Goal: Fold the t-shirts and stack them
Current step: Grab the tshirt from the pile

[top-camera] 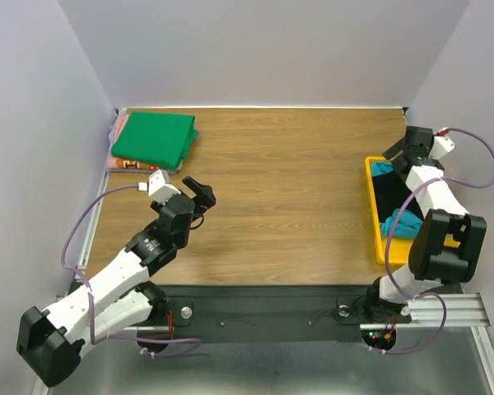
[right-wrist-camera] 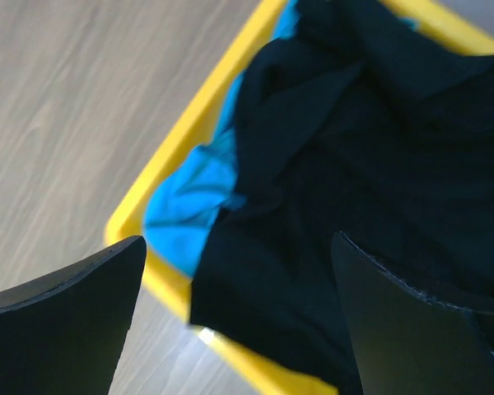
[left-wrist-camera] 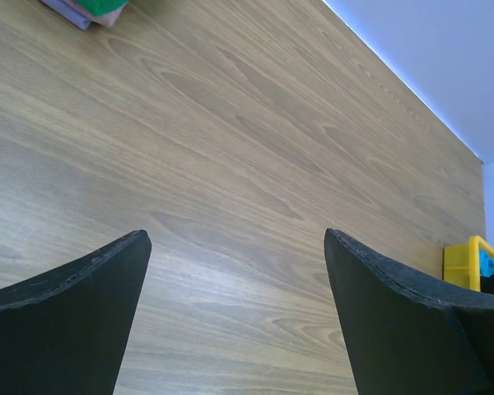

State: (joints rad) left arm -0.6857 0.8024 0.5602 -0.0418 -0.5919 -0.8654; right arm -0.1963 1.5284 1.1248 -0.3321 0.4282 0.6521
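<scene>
Next I need to lower my right gripper to the far end of the black t-shirt [top-camera: 389, 197] [right-wrist-camera: 270, 234] below it and close there, as this shirt overlaps the teal-blue one.
A folded bright green t-shirt [top-camera: 154, 138] lies on an orange-pink t-shirt [top-camera: 122, 164] at the table's far left; a corner of this stack shows in the left wrist view [left-wrist-camera: 107, 6]. A crumpled black t-shirt [top-camera: 389, 197] and a teal-blue t-shirt [top-camera: 399, 224] lie in the yellow tray [top-camera: 373, 206] on the right. My right gripper [top-camera: 395, 156] is open and empty above the tray's far end; in its wrist view the black shirt [right-wrist-camera: 354, 164] and teal-blue shirt [right-wrist-camera: 189, 197] lie below the fingers [right-wrist-camera: 74, 304]. My left gripper [top-camera: 199, 193] is open and empty over bare wood [left-wrist-camera: 237, 239].
The tray's yellow rim [right-wrist-camera: 165, 173] runs between the wooden table and the shirts, and its corner shows in the left wrist view [left-wrist-camera: 461, 263]. Grey walls close in the table on the left, far and right sides. A pale lavender edge [left-wrist-camera: 66, 10] shows under the stack.
</scene>
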